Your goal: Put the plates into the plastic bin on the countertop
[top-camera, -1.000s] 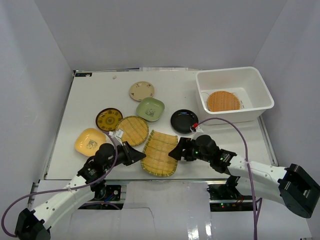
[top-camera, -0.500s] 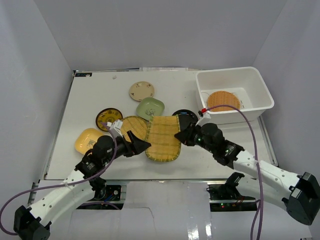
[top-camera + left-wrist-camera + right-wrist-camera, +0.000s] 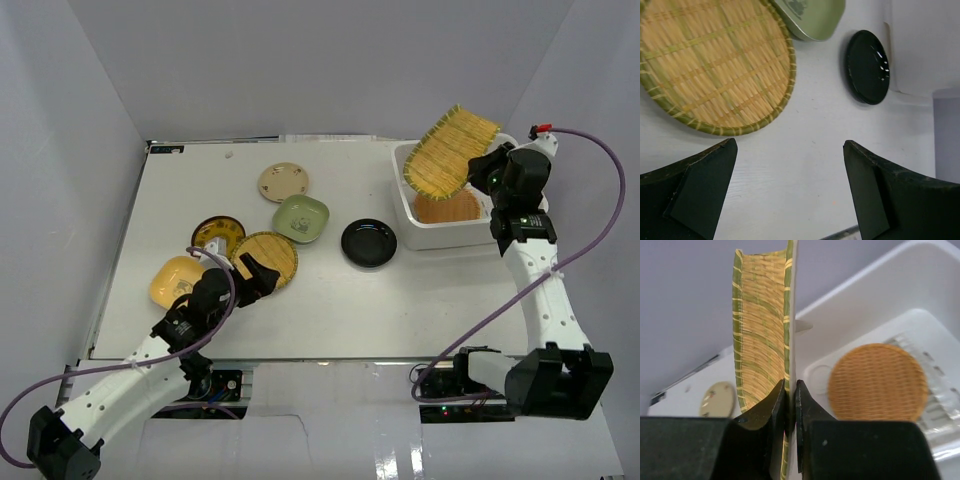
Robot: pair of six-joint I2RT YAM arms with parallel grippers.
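Observation:
I need to lower the rectangular bamboo tray (image 3: 450,150) in my right gripper onto the round woven tray (image 3: 446,206) below the gripper, inside the bin, next. Then I should let go of the rectangular tray's edge.
My right gripper (image 3: 481,170) (image 3: 790,386) is shut on the edge of the rectangular bamboo tray (image 3: 450,150) (image 3: 760,340), holding it tilted in the air over the left end of the plastic bin (image 3: 533,207) (image 3: 865,275). A round woven tray (image 3: 446,206) (image 3: 877,382) lies inside the bin. On the countertop (image 3: 330,300) remain a beige round plate (image 3: 283,182), a pale green square plate (image 3: 301,218) (image 3: 812,17), a black plate (image 3: 369,243) (image 3: 867,67), a round bamboo tray (image 3: 265,260) (image 3: 715,65), a dark patterned plate (image 3: 215,232) and a yellow plate (image 3: 178,282). My left gripper (image 3: 255,275) (image 3: 790,145) stands open and empty just in front of the round bamboo tray.
Pale grey walls close in the countertop on the left, back and right. The bin stands at the back right corner. A purple cable (image 3: 590,230) loops along the right arm.
The right arm has carried the rectangular bamboo tray from the table's front middle up to above the bin. The left gripper let go of it, opened and drew back left.

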